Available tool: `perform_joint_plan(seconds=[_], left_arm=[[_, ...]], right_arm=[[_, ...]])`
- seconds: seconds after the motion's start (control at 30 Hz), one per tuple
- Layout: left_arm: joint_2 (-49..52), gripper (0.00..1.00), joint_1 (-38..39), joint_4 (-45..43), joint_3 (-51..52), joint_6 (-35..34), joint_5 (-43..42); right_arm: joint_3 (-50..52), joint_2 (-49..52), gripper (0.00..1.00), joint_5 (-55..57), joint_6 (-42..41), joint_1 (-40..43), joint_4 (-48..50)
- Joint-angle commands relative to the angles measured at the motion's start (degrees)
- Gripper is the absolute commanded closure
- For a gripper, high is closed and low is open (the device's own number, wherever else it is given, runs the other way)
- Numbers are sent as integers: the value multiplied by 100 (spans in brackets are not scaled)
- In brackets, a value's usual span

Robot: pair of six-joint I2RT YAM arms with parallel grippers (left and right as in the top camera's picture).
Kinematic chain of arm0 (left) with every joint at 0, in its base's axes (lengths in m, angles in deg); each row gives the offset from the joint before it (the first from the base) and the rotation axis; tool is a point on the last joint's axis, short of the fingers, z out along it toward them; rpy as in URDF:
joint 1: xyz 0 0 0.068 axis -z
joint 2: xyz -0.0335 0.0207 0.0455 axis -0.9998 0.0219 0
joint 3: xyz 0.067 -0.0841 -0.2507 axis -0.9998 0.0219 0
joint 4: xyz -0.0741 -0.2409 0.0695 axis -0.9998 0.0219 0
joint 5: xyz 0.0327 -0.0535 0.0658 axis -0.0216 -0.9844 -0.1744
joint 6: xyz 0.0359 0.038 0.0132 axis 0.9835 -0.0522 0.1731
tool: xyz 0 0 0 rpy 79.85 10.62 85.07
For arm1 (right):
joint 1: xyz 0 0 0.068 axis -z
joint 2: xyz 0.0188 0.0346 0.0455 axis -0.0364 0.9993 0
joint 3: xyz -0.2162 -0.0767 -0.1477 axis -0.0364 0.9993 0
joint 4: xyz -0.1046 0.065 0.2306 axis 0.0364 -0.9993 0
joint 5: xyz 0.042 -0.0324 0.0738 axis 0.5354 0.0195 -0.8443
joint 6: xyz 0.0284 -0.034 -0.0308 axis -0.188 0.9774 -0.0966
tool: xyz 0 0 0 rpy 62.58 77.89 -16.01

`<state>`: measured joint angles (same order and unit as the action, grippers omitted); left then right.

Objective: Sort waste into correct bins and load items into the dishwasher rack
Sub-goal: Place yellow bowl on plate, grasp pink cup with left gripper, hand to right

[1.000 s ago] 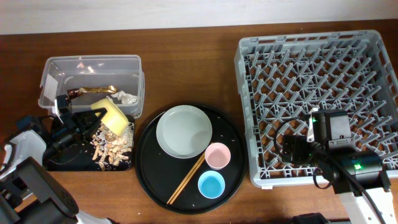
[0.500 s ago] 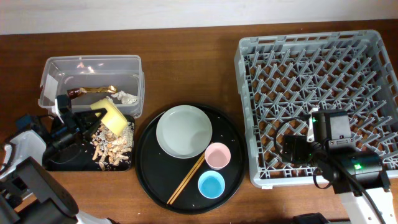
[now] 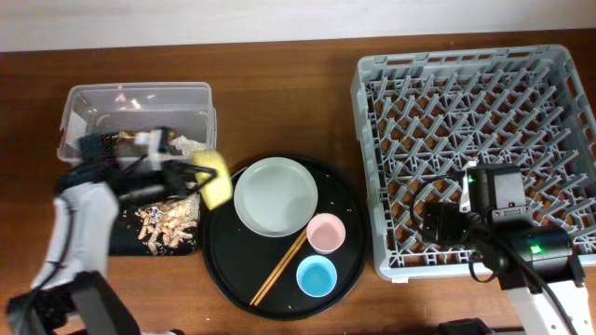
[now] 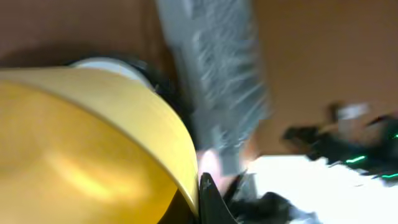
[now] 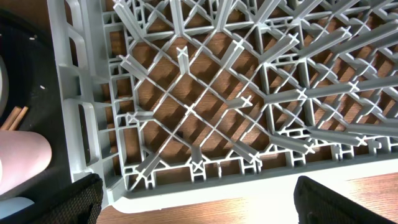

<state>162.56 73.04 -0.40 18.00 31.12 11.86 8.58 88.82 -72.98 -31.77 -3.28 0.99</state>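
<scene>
The grey-green plate [image 3: 276,195] lies empty. My left gripper needs to carry the tilted bowl away from the shallow tray [image 3: 121,244] first, to get the bowl down onto the plate.
My left gripper [image 3: 191,177] is shut on the rim of the small yellow bowl [image 3: 216,178] and holds it tilted between the shallow black tray [image 3: 121,244] and the round tray. The bowl fills the lower left of the blurred left wrist view [image 4: 81,143]. Tan food scraps [image 3: 168,221] lie on the shallow tray. The clear tub [image 3: 84,100] holds the brown-and-gold wrapper [image 3: 140,137] and white tissue [image 3: 191,144]. The grey-green plate [image 3: 276,195], pink cup [image 3: 326,233], blue cup [image 3: 316,275] and chopsticks [image 3: 279,268] are apart from both grippers. My right gripper [image 5: 199,199] is open and empty over the front left corner of the grey rack [image 3: 475,112].
The large round black tray [image 3: 223,251] lies between the bins and the rack and carries the plate, cups and chopsticks. The right wrist view shows the rack's front left corner [image 5: 93,124], the pink cup [image 5: 18,162] and bare wood in front.
My left arm has swung right and carried the yellow bowl from over the shallow black tray to the round tray's left edge. The right arm has not moved.
</scene>
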Motion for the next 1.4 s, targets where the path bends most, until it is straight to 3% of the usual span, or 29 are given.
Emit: perform_joint_plan(seconds=[0.0, 0.13, 0.27, 0.4, 0.47, 0.5, 0.6, 0.7, 0.8, 0.87, 1.13, 1.3, 1.37], left_arm=[[-179, 100, 1314, -450, -79, -302, 2098], [-175, 100, 3128, -1130, -79, -699, 4684], [-138, 99, 4094, -1499, -72, -802, 5914], [164, 99, 4218, -1576, -72, -804, 5925], [212, 87, 4218, -1587, -74, -804, 5880], [212, 74, 4218, -1596, -74, -804, 5877], [201, 58, 4218, -1576, -81, -802, 5840], [98, 54, 4216, -1296, -352, -802, 5265], [-22, 46, 4218, -1180, -509, -802, 4041], [2, 46, 4258, -1038, -507, -802, 3541], [531, 47, 5169, -796, -367, -807, 4568], [883, 69, 5268, -1060, -369, -1106, 5115], [883, 89, 5268, -1165, -369, -1108, 5115]], right_arm=[[-98, -26, 1, 46, -66, -24, 9], [-98, -26, 1, 46, -66, -24, 7], [-98, -26, 1, 46, -66, -24, 7], [-98, -26, 1, 46, -68, -24, 4], [-98, -26, 1, 46, -66, -24, 4], [-98, -26, 1, 46, -66, -24, 4], [-98, -26, 1, 46, -66, -24, 4], [-98, -26, 1, 46, -66, -24, 4], [-98, -26, 1, 46, -66, -24, 4], [-98, -26, 1, 46, -66, -24, 7], [-98, -26, 1, 0, -66, -24, 2], [-98, -26, 1, 0, -66, -24, -13], [-98, -26, 1, 0, -66, -24, -17]])
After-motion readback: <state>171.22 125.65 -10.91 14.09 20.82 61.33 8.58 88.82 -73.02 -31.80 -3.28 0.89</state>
